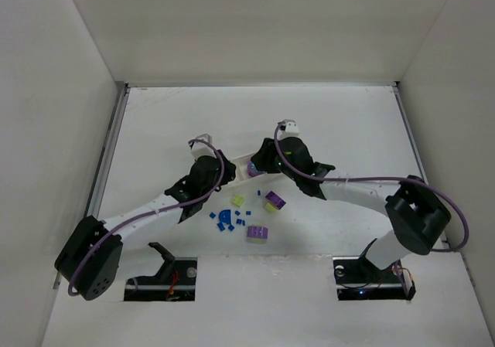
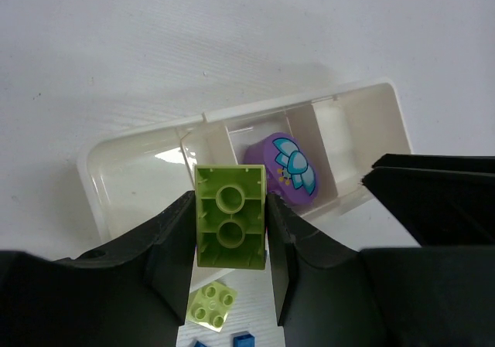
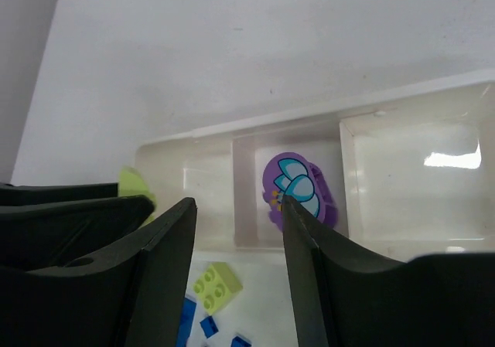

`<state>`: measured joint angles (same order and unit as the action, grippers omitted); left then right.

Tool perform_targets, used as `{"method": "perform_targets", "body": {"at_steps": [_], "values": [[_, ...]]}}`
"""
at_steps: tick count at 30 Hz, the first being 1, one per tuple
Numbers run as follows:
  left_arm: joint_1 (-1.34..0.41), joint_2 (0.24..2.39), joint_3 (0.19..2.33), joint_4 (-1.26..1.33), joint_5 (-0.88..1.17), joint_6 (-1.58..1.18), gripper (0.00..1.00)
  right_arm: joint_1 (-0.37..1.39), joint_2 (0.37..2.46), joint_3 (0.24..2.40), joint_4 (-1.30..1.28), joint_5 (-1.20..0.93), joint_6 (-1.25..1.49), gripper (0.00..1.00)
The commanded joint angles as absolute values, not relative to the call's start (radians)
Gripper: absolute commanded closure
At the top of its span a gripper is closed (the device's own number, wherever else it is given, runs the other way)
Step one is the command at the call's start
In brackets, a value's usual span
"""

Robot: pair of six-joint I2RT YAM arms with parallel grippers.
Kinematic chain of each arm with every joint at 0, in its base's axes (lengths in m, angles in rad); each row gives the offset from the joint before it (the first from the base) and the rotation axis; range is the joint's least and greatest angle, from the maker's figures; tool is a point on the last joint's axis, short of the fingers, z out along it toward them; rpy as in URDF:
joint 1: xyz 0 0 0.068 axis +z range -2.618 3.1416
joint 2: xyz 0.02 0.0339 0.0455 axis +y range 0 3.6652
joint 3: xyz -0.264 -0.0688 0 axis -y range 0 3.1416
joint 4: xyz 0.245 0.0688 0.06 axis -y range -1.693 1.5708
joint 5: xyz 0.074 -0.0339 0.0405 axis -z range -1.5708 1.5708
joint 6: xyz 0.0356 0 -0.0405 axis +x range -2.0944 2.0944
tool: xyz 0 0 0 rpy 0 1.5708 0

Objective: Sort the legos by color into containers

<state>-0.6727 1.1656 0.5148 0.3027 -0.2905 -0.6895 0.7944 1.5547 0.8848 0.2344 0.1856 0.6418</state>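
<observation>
Next, my left gripper will lower the yellow-green brick (image 2: pixel 230 227) from the tray's divider over the wide empty end section of the tray, because the purple round piece (image 3: pixel 298 188) occupies the middle one.
My left gripper (image 2: pixel 230 208) is shut on a yellow-green brick (image 2: pixel 230 227) and holds it above the near wall of the white tray (image 2: pixel 139 169), about at the divider between the left and middle compartments. A purple round piece with a blue flower (image 2: pixel 290 165) lies in the middle compartment. My right gripper (image 3: pixel 236 239) is open and empty above the tray's near wall (image 3: pixel 402 169), the purple piece (image 3: pixel 298 188) just beyond it. In the top view both grippers (image 1: pixel 223 165) (image 1: pixel 261 164) meet over the tray (image 1: pixel 237 168).
Loose on the table near the tray lie a small yellow-green brick (image 1: pixel 237 200), a purple and yellow block (image 1: pixel 274 201), a purple block (image 1: pixel 257 233) and several blue bits with a fan-shaped one (image 1: pixel 225 216). White walls enclose the table.
</observation>
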Motion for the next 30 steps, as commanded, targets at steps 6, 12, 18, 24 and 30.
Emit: {"method": "perform_targets", "body": {"at_steps": [6,12,18,24,30], "values": [[-0.697,1.236,0.592,0.304,-0.345,-0.627,0.84,0.805,1.376,0.801,0.250,0.241,0.606,0.70],[-0.716,1.308,0.633,0.238,-0.403,-0.603,0.77,0.798,1.263,0.706,0.219,0.265,0.601,0.56],[-0.725,1.322,0.649,0.207,-0.462,-0.589,0.62,0.863,1.184,0.655,0.118,0.275,0.568,0.37],[-0.726,1.302,0.650,0.209,-0.462,-0.588,0.55,0.973,1.134,0.641,-0.038,0.324,0.517,0.22],[-0.731,1.284,0.643,0.212,-0.460,-0.594,0.54,1.005,1.164,0.658,-0.118,0.362,0.466,0.15]]}}
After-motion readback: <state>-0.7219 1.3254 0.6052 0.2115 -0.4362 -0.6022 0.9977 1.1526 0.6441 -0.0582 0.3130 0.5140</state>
